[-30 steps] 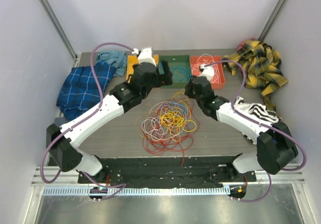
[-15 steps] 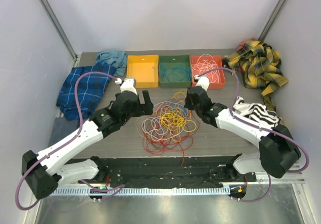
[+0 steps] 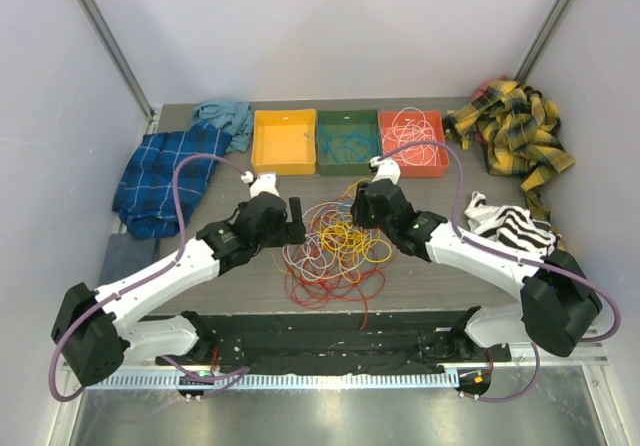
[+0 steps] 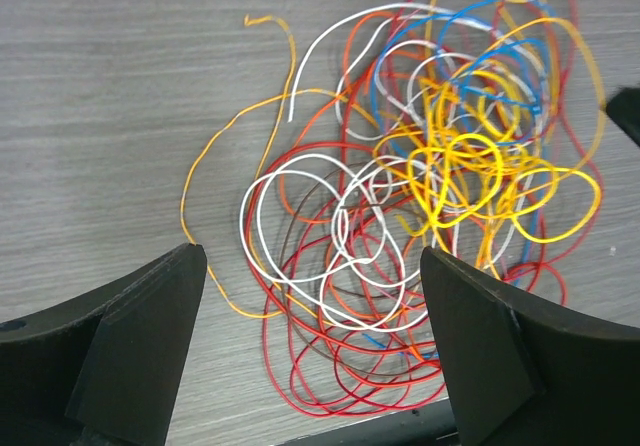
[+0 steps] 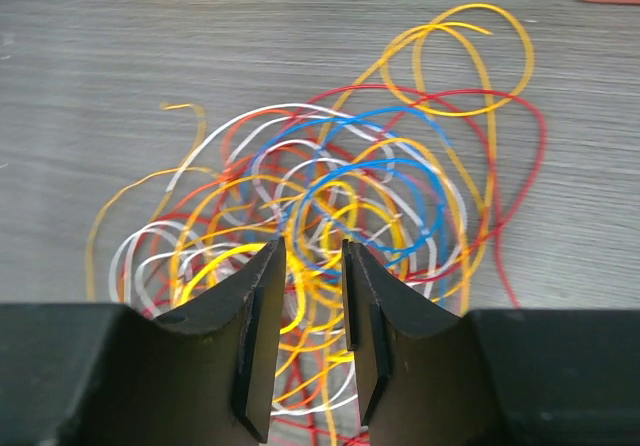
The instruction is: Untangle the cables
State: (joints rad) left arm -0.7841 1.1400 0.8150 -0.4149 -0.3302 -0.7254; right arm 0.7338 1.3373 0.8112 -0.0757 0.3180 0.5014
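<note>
My right gripper moves down and to the right in the wrist view onto the yellow piece at the heap's rim (image 5: 474,266) next, because fewer loops cross there.
The cables (image 3: 335,241) lie in one tangled heap of red, orange, yellow, white and blue loops at the middle of the table. My left gripper (image 3: 297,221) hovers at the heap's left edge, open wide. In the left wrist view its gripper (image 4: 312,256) straddles red and white loops of the cables (image 4: 420,196) without touching them. My right gripper (image 3: 362,209) hangs over the heap's far right side. In the right wrist view its gripper (image 5: 310,251) is open by a narrow gap, with yellow and blue cables (image 5: 350,196) below and nothing pinched.
Three trays stand in a row at the back: an orange tray (image 3: 284,144), a green tray (image 3: 348,116) with blue loops, and a red tray (image 3: 443,151) with white loops. A blue plaid cloth (image 3: 160,176) lies left. A yellow plaid cloth (image 3: 515,136) and a striped cloth (image 3: 510,221) lie right.
My left arm has swung back from the orange tray to the heap's left edge. My right gripper has moved from near the red tray to over the heap.
</note>
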